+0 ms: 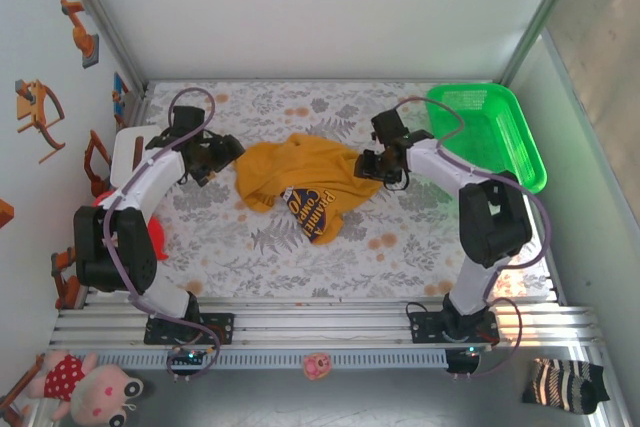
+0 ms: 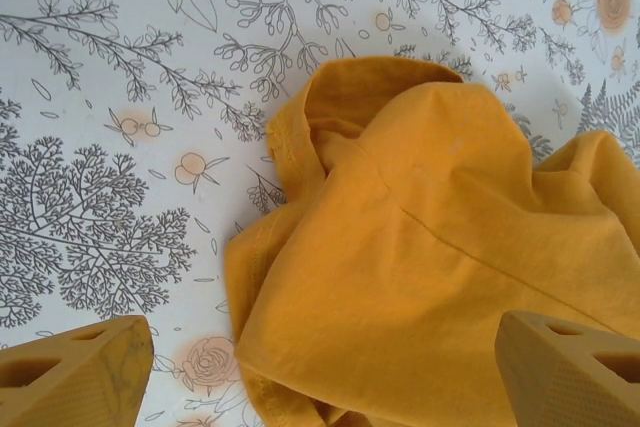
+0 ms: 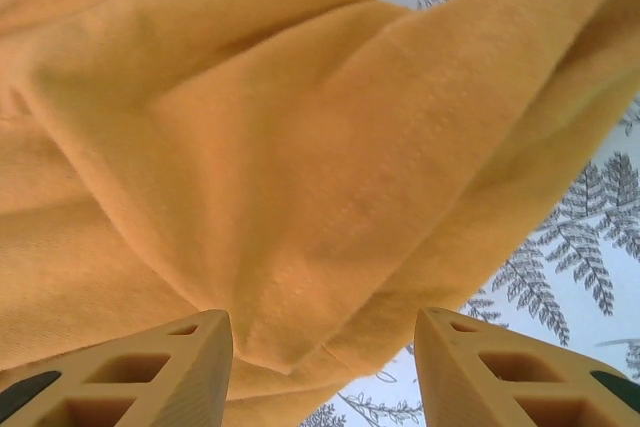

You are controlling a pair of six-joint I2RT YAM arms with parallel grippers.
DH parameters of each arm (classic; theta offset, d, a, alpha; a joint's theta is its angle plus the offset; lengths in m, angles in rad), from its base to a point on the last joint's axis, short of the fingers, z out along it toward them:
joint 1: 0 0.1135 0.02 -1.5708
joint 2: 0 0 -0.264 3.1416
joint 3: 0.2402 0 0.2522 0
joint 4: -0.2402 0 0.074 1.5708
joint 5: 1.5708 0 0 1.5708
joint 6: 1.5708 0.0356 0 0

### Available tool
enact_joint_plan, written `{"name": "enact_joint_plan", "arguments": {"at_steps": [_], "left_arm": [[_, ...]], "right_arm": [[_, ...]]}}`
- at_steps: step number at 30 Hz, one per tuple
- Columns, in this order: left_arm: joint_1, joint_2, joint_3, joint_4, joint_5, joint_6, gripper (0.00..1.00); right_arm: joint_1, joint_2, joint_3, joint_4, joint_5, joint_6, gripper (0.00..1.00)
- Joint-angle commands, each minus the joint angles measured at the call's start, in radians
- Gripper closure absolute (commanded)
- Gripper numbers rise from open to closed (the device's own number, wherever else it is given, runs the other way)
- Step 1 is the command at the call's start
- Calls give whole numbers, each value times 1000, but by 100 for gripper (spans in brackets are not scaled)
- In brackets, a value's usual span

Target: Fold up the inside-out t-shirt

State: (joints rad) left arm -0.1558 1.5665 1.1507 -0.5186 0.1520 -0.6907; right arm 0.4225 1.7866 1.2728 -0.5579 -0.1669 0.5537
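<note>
My right gripper needs to go down next onto the bunched fold (image 3: 300, 197) at the shirt's basket-side end and then close, because loose cloth lies between its open fingers.
The inside-out t-shirt (image 1: 295, 182) lies crumpled in the middle of the flower-patterned table (image 1: 400, 237), mustard yellow, with dark printed lettering (image 1: 308, 205) showing on a flap at its near side. My left gripper (image 1: 222, 159) is at the shirt's left edge. In the left wrist view it (image 2: 320, 377) stands wide open over a hemmed fold of the shirt (image 2: 420, 247), fingers (image 2: 75, 372) clear of the cloth. My right gripper (image 1: 368, 165) is at the shirt's right edge. It (image 3: 325, 367) is open, with a bunched fold (image 3: 300, 197) lying loose between its fingers (image 3: 140, 372).
A green plastic basket (image 1: 490, 132) stands at the back right, just behind the right arm. A white object (image 1: 128, 152) and a red thing (image 1: 160, 242) sit by the left arm. Walls close in the left, back and right sides.
</note>
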Motion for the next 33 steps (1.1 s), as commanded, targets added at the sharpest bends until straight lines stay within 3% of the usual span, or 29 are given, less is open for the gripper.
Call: {"name": "enact_joint_plan", "arguments": {"at_steps": [1,6,10,15,16,17,18,19,24,33], "left_arm": [[9,6,29,-31,-5,41,9],[18,8,35,-27,-2,52,8],[19,5,35,-26,-6,60,1],[27,-18,33,-21,-10,64,3],[27,-25,34,-19,-12,64,3],[29,-29,34,-20,-13,67,3],[30,-35,38,-21,-18,68,3],[29,-38,42,-26,-28,70,3],[29,-59,52,-49,-118,91,3],[27,-131,6,30,-171,65,3]], "right_arm": [[2,-11,-33,30,-8,66,50],[10,26,-33,85,-54,101,56],[9,75,17,91,-68,103,72],[11,113,45,102,-108,130,68],[10,111,43,105,-114,132,71],[10,108,43,107,-116,131,79],[12,103,42,106,-117,128,94],[9,91,43,104,-116,125,100],[-1,-12,90,54,-102,85,100],[-82,-268,272,-108,-84,11,100]]}}
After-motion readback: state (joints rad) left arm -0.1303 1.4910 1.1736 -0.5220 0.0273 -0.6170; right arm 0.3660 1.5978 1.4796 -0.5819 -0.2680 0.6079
